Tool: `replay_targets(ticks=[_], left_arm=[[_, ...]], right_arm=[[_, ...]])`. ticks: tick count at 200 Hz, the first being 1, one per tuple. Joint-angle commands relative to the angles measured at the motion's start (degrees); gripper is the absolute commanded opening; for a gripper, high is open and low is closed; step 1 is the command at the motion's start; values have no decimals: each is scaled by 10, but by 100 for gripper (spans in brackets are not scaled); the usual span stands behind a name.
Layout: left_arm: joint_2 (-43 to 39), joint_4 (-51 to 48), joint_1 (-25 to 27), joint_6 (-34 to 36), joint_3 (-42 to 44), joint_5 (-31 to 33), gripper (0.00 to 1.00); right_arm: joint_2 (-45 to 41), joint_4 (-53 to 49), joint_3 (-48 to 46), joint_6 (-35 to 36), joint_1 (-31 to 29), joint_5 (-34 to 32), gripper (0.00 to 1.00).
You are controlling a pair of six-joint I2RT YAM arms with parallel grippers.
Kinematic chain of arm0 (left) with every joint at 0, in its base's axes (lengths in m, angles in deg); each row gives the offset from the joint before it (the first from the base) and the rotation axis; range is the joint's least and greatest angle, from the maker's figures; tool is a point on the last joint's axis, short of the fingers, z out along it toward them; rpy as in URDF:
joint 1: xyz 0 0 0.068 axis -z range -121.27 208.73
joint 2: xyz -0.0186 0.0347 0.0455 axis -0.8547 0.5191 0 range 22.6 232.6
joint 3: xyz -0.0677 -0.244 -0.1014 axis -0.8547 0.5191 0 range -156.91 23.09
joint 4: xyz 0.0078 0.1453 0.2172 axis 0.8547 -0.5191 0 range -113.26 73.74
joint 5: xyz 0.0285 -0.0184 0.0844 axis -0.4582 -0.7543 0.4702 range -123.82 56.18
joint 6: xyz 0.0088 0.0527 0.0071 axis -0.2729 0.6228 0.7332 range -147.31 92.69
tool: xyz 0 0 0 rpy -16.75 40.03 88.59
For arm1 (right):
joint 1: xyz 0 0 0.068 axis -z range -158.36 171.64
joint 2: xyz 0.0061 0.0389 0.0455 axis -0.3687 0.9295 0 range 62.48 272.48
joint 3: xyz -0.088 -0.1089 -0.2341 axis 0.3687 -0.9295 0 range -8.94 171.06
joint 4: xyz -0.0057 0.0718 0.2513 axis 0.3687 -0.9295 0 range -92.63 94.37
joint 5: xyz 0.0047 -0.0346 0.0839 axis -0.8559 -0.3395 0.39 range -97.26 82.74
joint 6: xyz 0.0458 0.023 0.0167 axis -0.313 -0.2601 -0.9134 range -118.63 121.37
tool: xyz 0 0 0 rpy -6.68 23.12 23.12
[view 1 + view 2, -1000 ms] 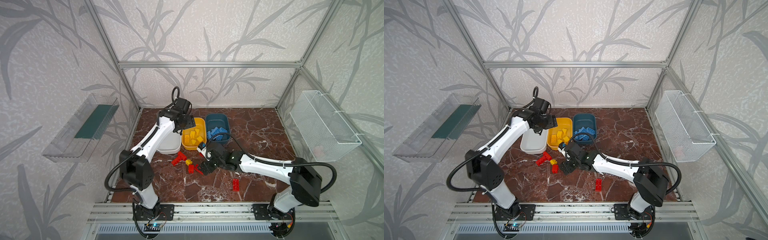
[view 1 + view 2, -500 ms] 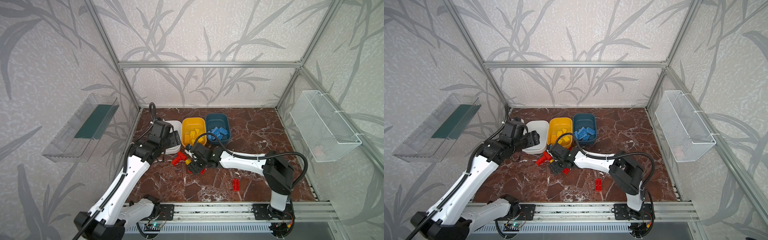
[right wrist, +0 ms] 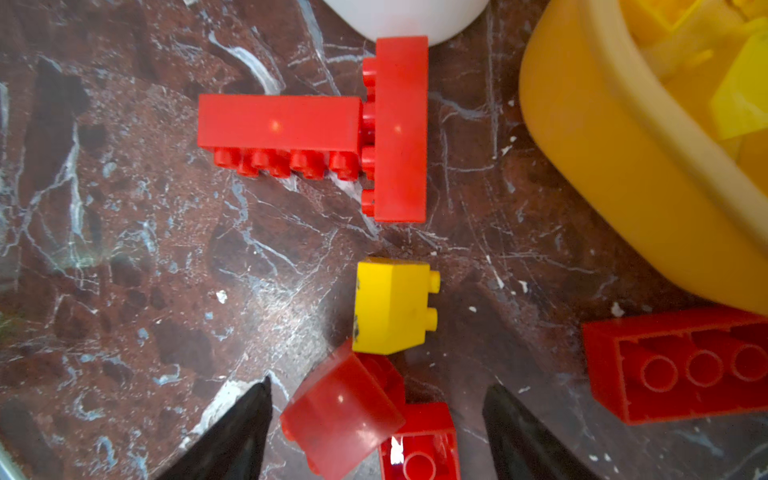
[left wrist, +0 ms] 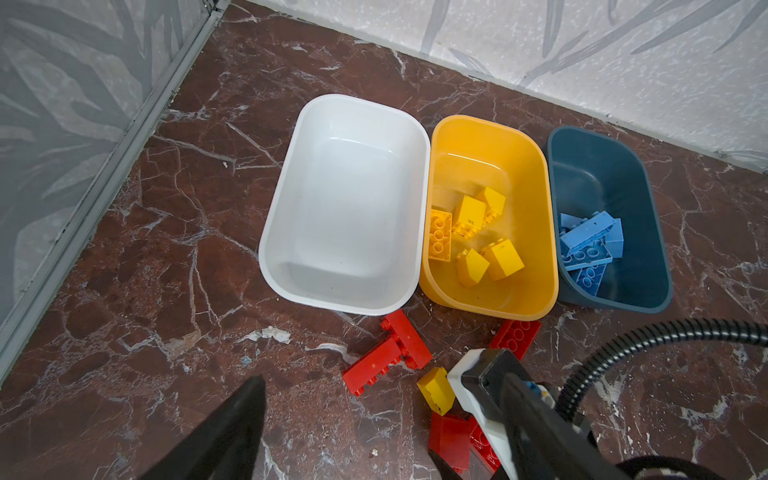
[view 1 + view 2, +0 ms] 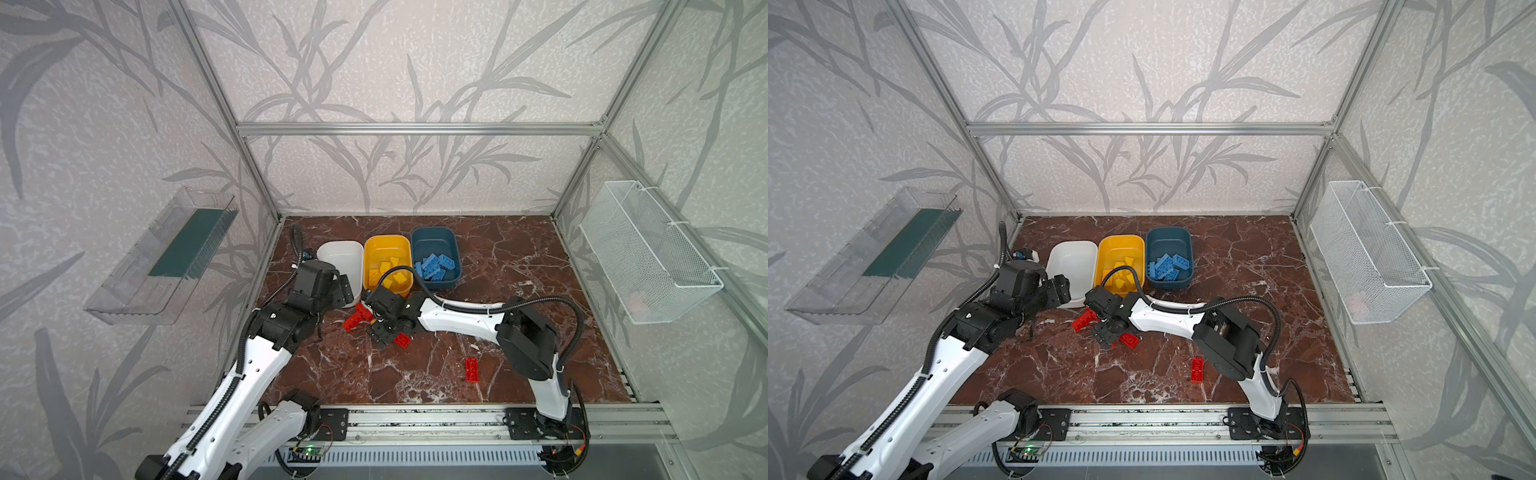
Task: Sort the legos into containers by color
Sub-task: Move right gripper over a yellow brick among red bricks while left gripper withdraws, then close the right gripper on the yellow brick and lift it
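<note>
The yellow lego lies just beyond the fingers, so my right gripper moves outward next, past the red sloped lego [image 3: 340, 419] and down around the yellow lego's body [image 3: 392, 306].
White tub [image 4: 291, 199], yellow tub [image 4: 536, 232] and teal tub [image 4: 648, 232] stand in a row. The white one is empty, yellow legos [image 4: 478, 232] fill the yellow one and blue legos [image 4: 590, 245] the teal one. My right gripper [image 3: 376, 399] is open, low over the floor. A red sloped lego [image 3: 340, 419] and a small red brick [image 3: 419, 449] lie between its fingers, a yellow lego [image 3: 392, 307] just beyond. Two red bricks [image 3: 316, 124] form a T near the white tub. My left gripper [image 4: 345, 415] hangs open and empty before the white tub.
A long red brick [image 3: 681, 365] lies upside down beside the yellow tub. A lone red brick [image 5: 471, 368] sits near the front right. A wire basket [image 5: 648, 257] hangs on the right wall, a clear tray [image 5: 166, 257] on the left wall.
My left gripper has pulled back from over the yellow tub to the front of the white tub. My right gripper has shifted left onto the red cluster, its jaws slightly narrower.
</note>
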Motion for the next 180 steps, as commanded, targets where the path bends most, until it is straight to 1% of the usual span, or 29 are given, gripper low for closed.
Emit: replay_targets(ticks=[1,47,75,93,141,153,172,180], left_arm=[[-10,5,-2,9,5,11,87],[-10,6,-3,9,6,7,87],[-10,7,-3,10,7,7,87],[-10,8,-3,11,7,5,87],[-8,8,-2,11,7,3,87],[-8,7,-3,12,7,4,87],[-7,7,-3,12,8,3,87],[-7,7,-3,12,7,3,87]], right_arm=[[22,-26,30,2,-2,-18,80],[65,-44,80,-4,-2,-40,77],[95,-63,110,-18,-2,-47,72],[103,-66,114,-19,-2,-55,69],[115,-68,115,-18,-2,-62,54],[118,-69,115,-18,-1,-62,48],[119,-70,115,-18,-1,-58,33],[116,-69,114,-18,-1,-58,30]])
